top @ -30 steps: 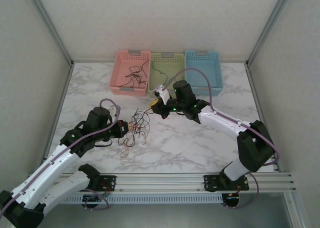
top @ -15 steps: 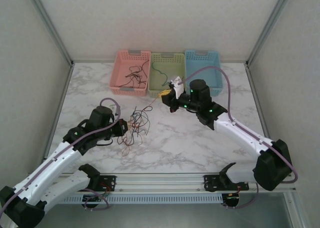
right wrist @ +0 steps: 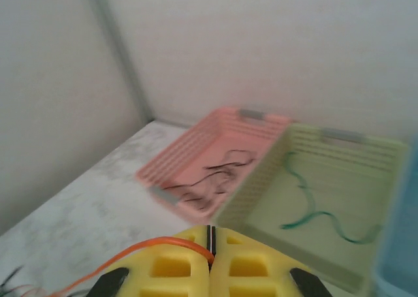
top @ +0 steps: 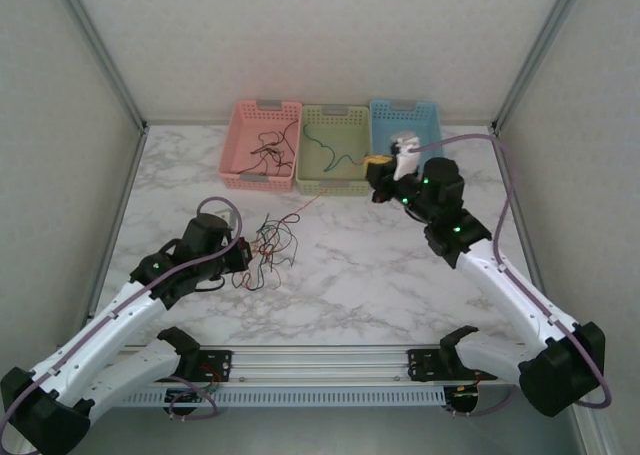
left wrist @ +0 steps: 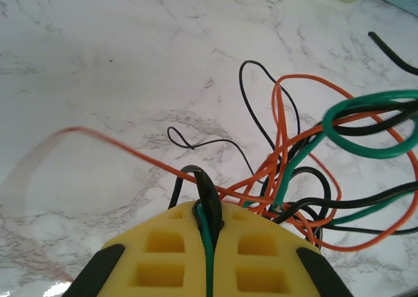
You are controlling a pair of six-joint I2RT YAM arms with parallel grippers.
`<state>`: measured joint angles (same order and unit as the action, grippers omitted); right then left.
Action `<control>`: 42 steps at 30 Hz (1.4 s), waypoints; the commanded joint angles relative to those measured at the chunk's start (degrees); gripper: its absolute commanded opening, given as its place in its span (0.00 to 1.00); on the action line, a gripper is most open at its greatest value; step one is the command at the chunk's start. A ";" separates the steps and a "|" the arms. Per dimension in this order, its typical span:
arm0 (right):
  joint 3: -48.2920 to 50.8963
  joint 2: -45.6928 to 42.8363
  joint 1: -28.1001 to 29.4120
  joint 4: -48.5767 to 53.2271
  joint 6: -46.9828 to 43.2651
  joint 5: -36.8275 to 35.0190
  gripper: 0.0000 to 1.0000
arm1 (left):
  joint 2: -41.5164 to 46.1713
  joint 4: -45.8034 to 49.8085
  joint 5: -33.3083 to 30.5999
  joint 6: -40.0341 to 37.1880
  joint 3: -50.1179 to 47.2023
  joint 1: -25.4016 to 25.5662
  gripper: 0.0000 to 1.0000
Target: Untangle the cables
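The taut orange cable goes with my right gripper to the bare marble (top: 476, 187) beside the blue basket next for release, since that spot is farther from the tangle than the gripper.
The cables (top: 268, 250) lie as a loose tangle of black, green, red and orange wires on the marble table, left of centre. My left gripper (top: 243, 258) sits at the tangle's left edge; in the left wrist view its yellow pads (left wrist: 163, 251) are shut on a green and a black cable (left wrist: 208, 202). My right gripper (top: 377, 167) hovers in front of the blue basket, shut on an orange cable (right wrist: 124, 252). That orange cable (top: 315, 203) runs taut from the tangle up to it.
Three baskets stand along the back wall: pink (top: 245, 180) with black cables (right wrist: 212, 176), green (top: 330, 186) with one green cable (right wrist: 313, 215), and blue (top: 432, 125). A metal rail (top: 320, 360) runs along the table's near edge.
My right gripper has travelled right and back, from beside the tangle to the front of the blue basket, drawing the orange cable out. The left gripper has sunk a little.
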<state>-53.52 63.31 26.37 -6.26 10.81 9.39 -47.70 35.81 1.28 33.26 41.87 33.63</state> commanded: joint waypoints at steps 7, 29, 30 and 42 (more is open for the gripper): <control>4.45 -6.44 -14.79 7.34 14.08 -16.74 0.00 | 1.29 1.71 -3.33 0.93 -0.64 -0.40 0.00; 5.32 -8.75 -35.22 16.48 27.47 -27.51 0.00 | 2.04 5.71 -11.88 2.51 -0.16 -0.40 0.00; 5.39 -8.36 -35.25 16.30 27.60 -26.94 0.00 | 2.21 5.99 -12.65 2.73 -0.20 -0.40 0.00; 10.78 -0.05 -25.13 17.28 26.96 -4.72 0.00 | 0.27 3.34 -10.13 1.07 0.70 -0.49 0.00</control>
<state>-44.27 62.46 -3.11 9.52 39.64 -0.60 -47.20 39.27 -9.08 34.74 41.87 33.63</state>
